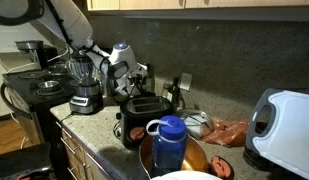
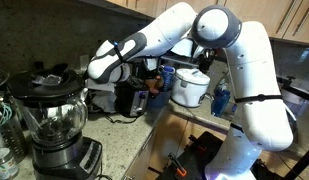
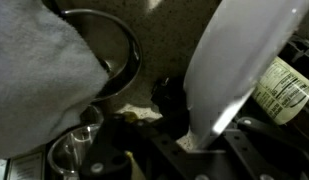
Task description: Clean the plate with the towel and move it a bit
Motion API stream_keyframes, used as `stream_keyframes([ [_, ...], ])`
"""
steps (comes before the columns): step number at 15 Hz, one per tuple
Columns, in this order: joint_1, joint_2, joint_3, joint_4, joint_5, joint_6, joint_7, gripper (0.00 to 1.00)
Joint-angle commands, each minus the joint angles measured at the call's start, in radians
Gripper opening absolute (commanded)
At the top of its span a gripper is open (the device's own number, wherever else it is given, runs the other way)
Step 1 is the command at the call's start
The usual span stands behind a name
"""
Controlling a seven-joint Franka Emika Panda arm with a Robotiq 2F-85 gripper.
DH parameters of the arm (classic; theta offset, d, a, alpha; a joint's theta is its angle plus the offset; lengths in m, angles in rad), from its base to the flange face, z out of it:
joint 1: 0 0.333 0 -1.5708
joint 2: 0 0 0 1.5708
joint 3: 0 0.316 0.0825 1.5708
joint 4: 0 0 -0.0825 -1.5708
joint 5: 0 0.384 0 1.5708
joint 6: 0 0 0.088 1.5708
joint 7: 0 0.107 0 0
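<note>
The counter between the blender and toaster has open space, so my gripper needs to move up clear of the towel (image 3: 34, 70), then down toward that space to let go of the plate.
In the wrist view a white plate (image 3: 234, 60) stands on edge and narrows down into my gripper (image 3: 198, 146), which looks shut on its lower rim. A grey towel (image 3: 34, 70) fills the left of that view and lies over part of a dark metal bowl (image 3: 119, 55). In both exterior views the gripper (image 1: 125, 68) (image 2: 109, 72) hangs over the counter behind the black toaster (image 1: 144, 112). The plate does not show clearly in either of them.
A blender (image 1: 84, 88) (image 2: 52, 120) stands by the stove. A blue bottle (image 1: 170, 142), an orange bowl (image 1: 194, 160), a pinkish cloth (image 1: 230, 132) and a white appliance (image 1: 284, 125) crowd the counter. A labelled bottle (image 3: 286, 85) sits close beside the plate.
</note>
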Motion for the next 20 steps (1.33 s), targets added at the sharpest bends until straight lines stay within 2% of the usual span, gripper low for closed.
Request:
stream_keyframes([
  [1, 0.097, -0.047, -0.102, 0.042, -0.091, -0.104, 0.090, 0.07],
  [5, 0.166, -0.035, -0.160, 0.132, -0.219, -0.228, 0.161, 0.07],
  [10, 0.163, -0.033, -0.147, 0.188, -0.285, -0.308, 0.200, 0.08],
  [14, 0.149, -0.059, -0.147, 0.153, -0.281, -0.285, 0.213, 0.08],
  [20, 0.161, -0.131, -0.188, 0.004, -0.295, -0.212, 0.315, 0.07],
])
